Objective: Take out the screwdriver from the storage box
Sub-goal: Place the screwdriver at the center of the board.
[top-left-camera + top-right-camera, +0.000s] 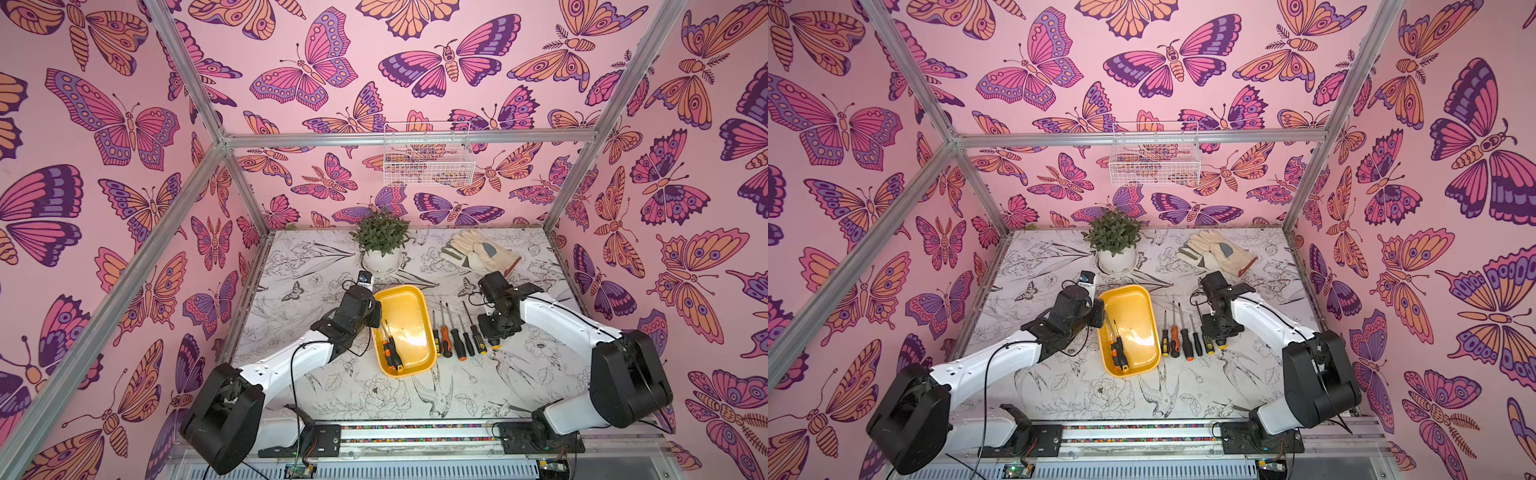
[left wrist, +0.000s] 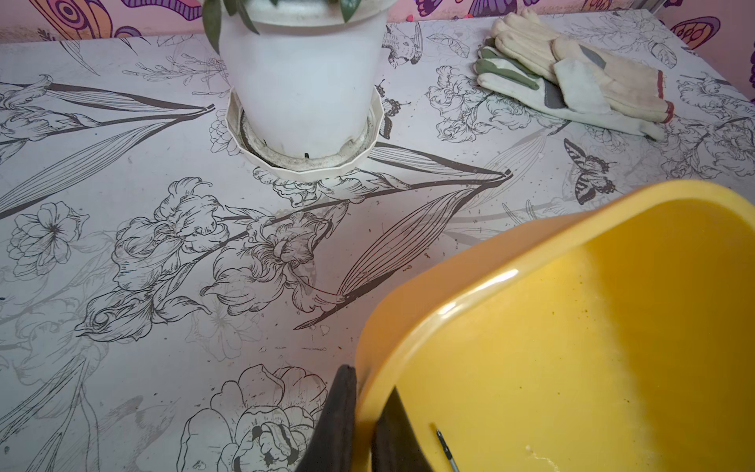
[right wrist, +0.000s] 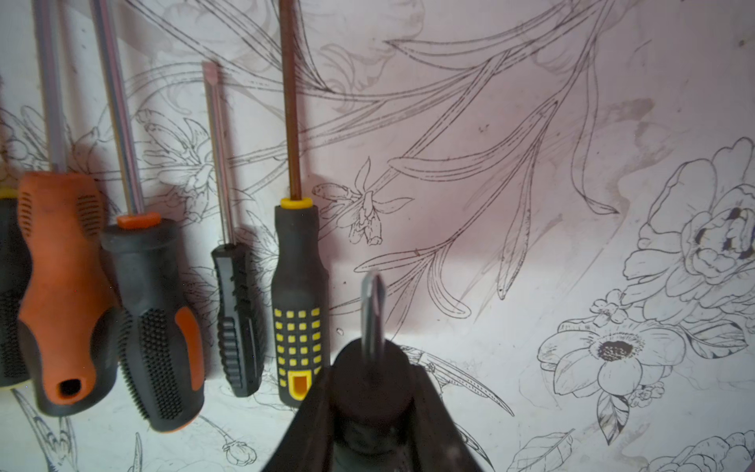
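I should next lower my right gripper and release the dark handle beside the yellow-dotted screwdriver, as the bare tabletop past that row's end (image 3: pixel 398 305) is just below my gripper.
The yellow storage box (image 1: pixel 405 309) (image 1: pixel 1133 307) lies at the table's middle, and two orange-and-black screwdrivers (image 1: pixel 392 353) (image 1: pixel 1119 353) rest by its left wall. My left gripper (image 1: pixel 376 316) (image 2: pixel 369 384) is shut on the box's left rim (image 2: pixel 572 327), one finger outside and one inside. A screwdriver tip (image 2: pixel 445 449) shows on the box floor. My right gripper (image 1: pixel 494 336) (image 3: pixel 369 392) hangs low to the right of the box, shut on the dark handle of a screwdriver (image 3: pixel 372 310). Its shaft points up toward the wrist camera.
Several screwdrivers (image 1: pixel 457 340) (image 3: pixel 300 306) lie in a row on the table between the box and my right gripper. A potted plant (image 1: pixel 380 241) and work gloves (image 1: pixel 478 249) sit at the back. A white wire basket (image 1: pixel 428 158) hangs on the back wall.
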